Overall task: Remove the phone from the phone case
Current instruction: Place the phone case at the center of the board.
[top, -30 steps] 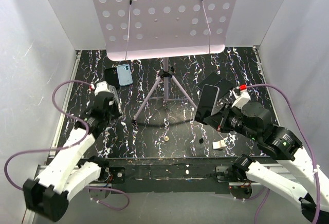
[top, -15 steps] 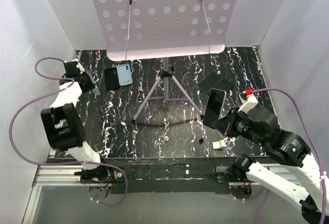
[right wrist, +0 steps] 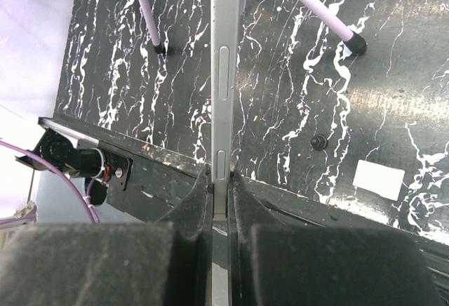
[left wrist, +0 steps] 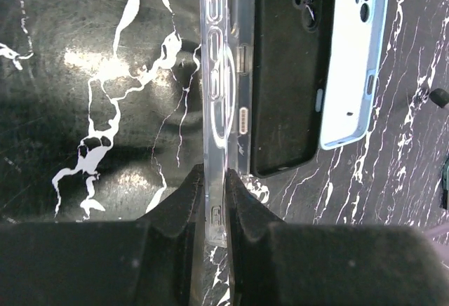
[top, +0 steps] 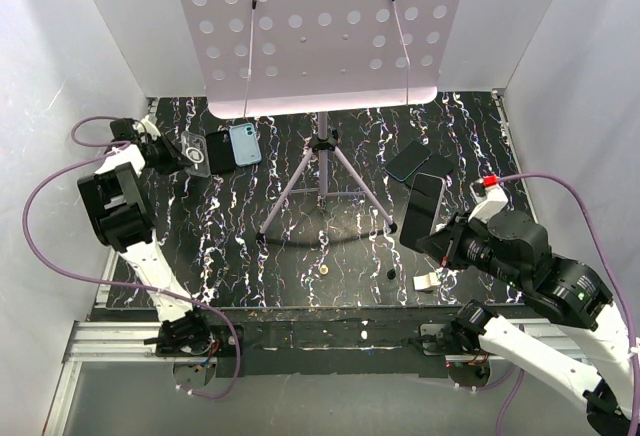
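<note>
The bare tabletop beside the black slabs lies open, so my right gripper will move outward and down to it, tilt the phone (top: 423,204) flat and release it there.
My right gripper (top: 436,234) is shut on the phone (top: 423,204) and holds it upright on edge above the table's right side. In the right wrist view the phone's silver edge (right wrist: 226,60) runs up from between the closed fingers (right wrist: 220,177). My left gripper (top: 176,153) reaches to the back left and is shut on a clear transparent case (top: 196,153), seen edge-on in the left wrist view (left wrist: 219,88). The light blue phone case (top: 245,144) lies empty on the table just right of it, also in the left wrist view (left wrist: 351,53).
A black case (top: 218,148) lies between the clear case and the blue one (left wrist: 284,74). Two black slabs (top: 410,159) lie at the back right. A tripod music stand (top: 322,146) fills the middle. A white scrap (top: 427,282) and a small dark knob (top: 390,273) lie in front.
My left gripper has moved a little to the back left, and the clear case now points toward the blue case. My right gripper drifted slightly right with the phone.
</note>
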{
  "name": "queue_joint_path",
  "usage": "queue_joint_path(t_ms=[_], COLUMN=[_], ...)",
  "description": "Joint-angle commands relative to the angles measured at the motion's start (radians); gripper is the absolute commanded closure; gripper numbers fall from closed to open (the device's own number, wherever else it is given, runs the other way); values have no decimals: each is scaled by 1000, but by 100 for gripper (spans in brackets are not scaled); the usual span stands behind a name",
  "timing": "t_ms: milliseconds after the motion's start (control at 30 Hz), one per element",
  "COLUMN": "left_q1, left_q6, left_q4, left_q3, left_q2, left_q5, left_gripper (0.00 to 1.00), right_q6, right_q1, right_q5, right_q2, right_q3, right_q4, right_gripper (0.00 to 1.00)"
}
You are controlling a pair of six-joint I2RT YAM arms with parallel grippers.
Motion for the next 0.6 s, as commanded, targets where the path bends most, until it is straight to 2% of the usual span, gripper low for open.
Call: queue_joint_path(t_ms=[0,133,233,267,300,433,567], left_q1=[-17,-17,-20,-26,-34,-92,-152], left_q6=[15,3,-28,-39,-49,-79,-232], left_q4=[-73,-82,-77,-76,-76,-103,-71], left_q3=[29,26,-3,-13,-22,-33,-138], left_q2=[44,25,-20,-40,-60,-164,-345], left_q5=[54,-45,-144,-173,-208,-407,-523], left_gripper=[86,64,45,16,2,2,2], right_q6=[-17,-2,-1,-8,-17,-63,-90], right_q1=[-1,-28,-132,-193,-252,-497,-709], right_q5=[54,117,81,39,-10,-148,-243], right_q2=[42,117,180,201,215,313,434], right_q3=[13,1,-45,-69,-92,-177,-209], right_q4=[69,45,75,110,141,242,348], right_gripper=[99,99,99,99,99,99,99])
